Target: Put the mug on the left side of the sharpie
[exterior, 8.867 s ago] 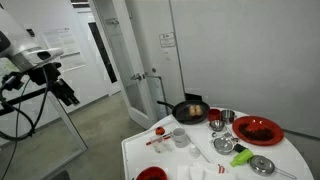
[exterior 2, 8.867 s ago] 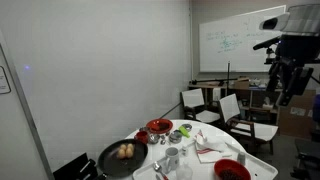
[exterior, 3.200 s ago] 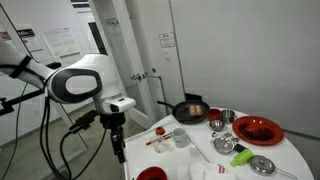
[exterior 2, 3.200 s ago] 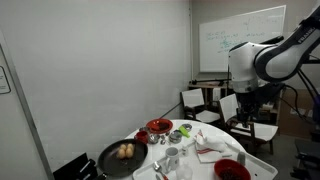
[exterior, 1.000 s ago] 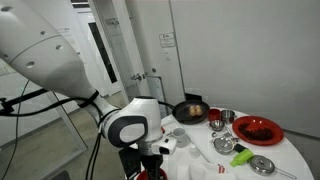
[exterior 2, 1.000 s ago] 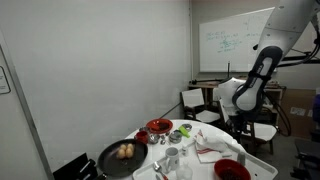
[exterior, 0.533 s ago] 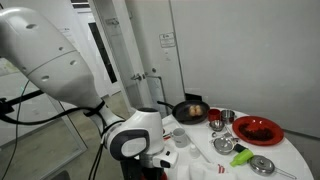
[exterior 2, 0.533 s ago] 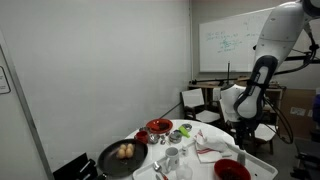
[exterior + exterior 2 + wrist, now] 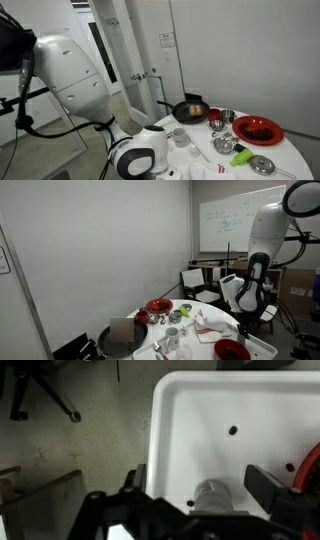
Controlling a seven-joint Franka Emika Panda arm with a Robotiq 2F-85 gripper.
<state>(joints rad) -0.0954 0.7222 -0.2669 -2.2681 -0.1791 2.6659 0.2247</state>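
The pale grey cylinder (image 9: pixel 212 495) stands just outward, nearer one of my gripper's spread fingers. Next I should move my gripper outward to center its fingers around it.
The small pale mug (image 9: pixel 180 137) stands on the white table (image 9: pixel 285 155) in front of the black frying pan (image 9: pixel 190 110); it also shows in an exterior view (image 9: pixel 172 336). The sharpie is hidden behind my arm's large white joint (image 9: pixel 140 155). In the wrist view my gripper (image 9: pixel 200 482) is open, its dark fingers spread over the table near its edge. A pale grey cylinder (image 9: pixel 212 495) lies between them, untouched. It is not the mug.
A red plate (image 9: pixel 258 130), a shiny metal bowl (image 9: pixel 222 118), a green item (image 9: pixel 225 145) and a metal lid (image 9: pixel 262 165) stand on the table. A red bowl (image 9: pixel 232 350) sits near the edge, showing red in the wrist view (image 9: pixel 310 470). Chairs (image 9: pixel 200 283) stand behind.
My arm has swung down and in toward the table edge. It now fills the foreground and covers the table's near corner. The table's objects have not moved.
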